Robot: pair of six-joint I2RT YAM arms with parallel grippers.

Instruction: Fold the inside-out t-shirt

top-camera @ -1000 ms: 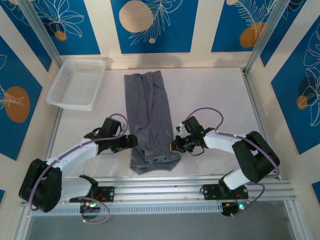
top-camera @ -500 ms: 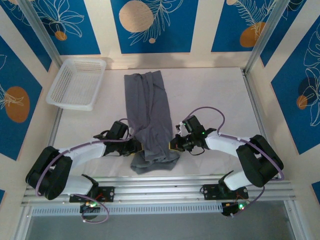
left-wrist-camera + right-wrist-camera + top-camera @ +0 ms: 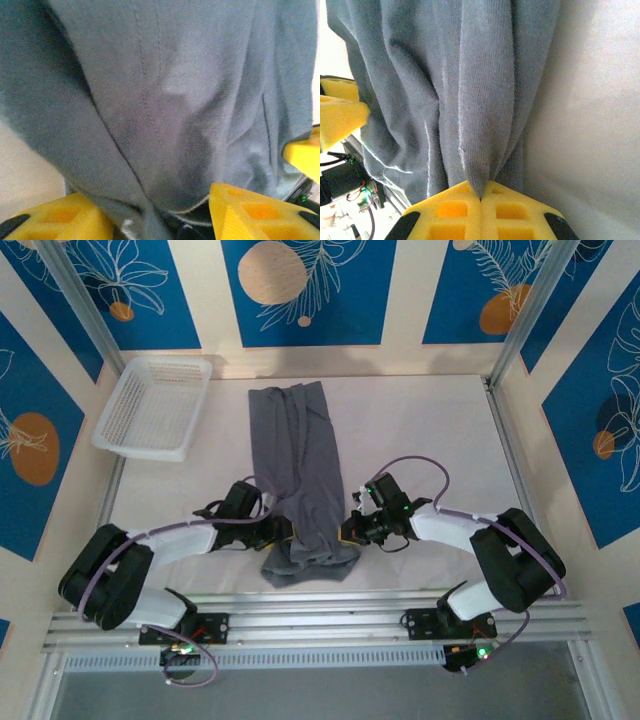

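Note:
Next, my right gripper lifts and carries the t-shirt's fold outward and releases it over the t-shirt's far end (image 3: 312, 400), which lies outward of the gripper, since the t-shirt is still long.
The inside-out t-shirt (image 3: 297, 465) is a slate-grey strip of cloth running down the middle of the white table, its near end bunched. My left gripper (image 3: 286, 533) is at the strip's left edge near that end. Its yellow fingers (image 3: 245, 210) stand apart, open, with loose cloth (image 3: 165, 125) draped between them. My right gripper (image 3: 347, 531) is at the opposite edge, shut on a pinched ridge of the t-shirt (image 3: 480, 125) that runs into the closed pads (image 3: 460, 207). The left gripper's fingers (image 3: 340, 117) show across the cloth in the right wrist view.
A white mesh basket (image 3: 155, 405) stands at the back left of the table. An aluminium rail (image 3: 330, 615) runs along the near edge by the arm bases. Bare table (image 3: 430, 430) lies to the right of the shirt.
My left gripper has slid right, from beside the shirt onto its left edge. The shirt's near end has bunched up a little. The right gripper has stayed shut on its edge.

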